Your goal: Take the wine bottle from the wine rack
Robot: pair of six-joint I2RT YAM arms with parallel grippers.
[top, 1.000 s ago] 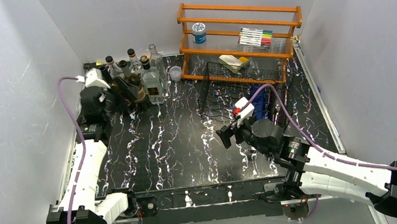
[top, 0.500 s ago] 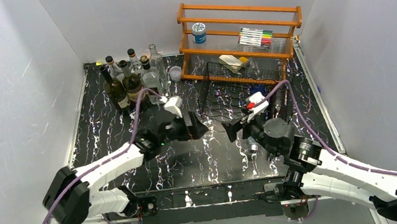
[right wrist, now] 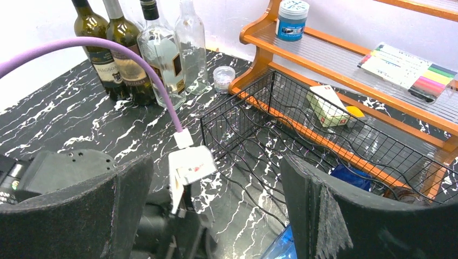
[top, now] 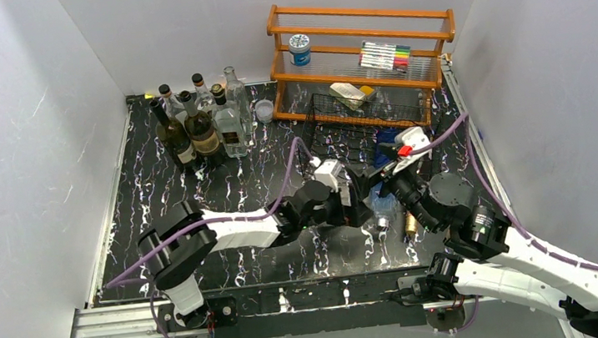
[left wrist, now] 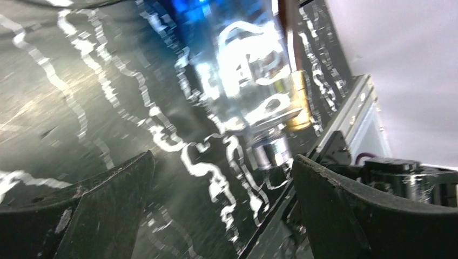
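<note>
My left gripper is open and will next move across until its fingers are on both sides of the blue-tinted bottle's clear body (top: 382, 205) (left wrist: 247, 75), because that is to the gripper's right in the top view.
The black wire wine rack (top: 340, 131) stands in front of the orange shelf; it also shows in the right wrist view (right wrist: 254, 116). A blue-tinted clear bottle (top: 381, 211) with a silver cap lies in it, neck toward the near edge, and shows blurred in the left wrist view (left wrist: 254, 81). A dark bottle with a gold cap (top: 410, 226) lies beside it. My left gripper (top: 364, 204) is open and empty just left of the silver-capped neck. My right gripper (top: 386, 178) is open and empty above the rack's front, with the blue bottle (right wrist: 281, 248) below it.
Several upright bottles (top: 201, 129) stand at the back left, with a small clear cup (top: 263, 111) next to them. The orange wooden shelf (top: 361, 36) holds a jar, markers and a small box. The left arm's white wrist camera (right wrist: 190, 167) sits between my right fingers.
My left arm swung from the back-left bottles across the table to the rack's front. My right gripper moved back and right, over the rack's front edge.
</note>
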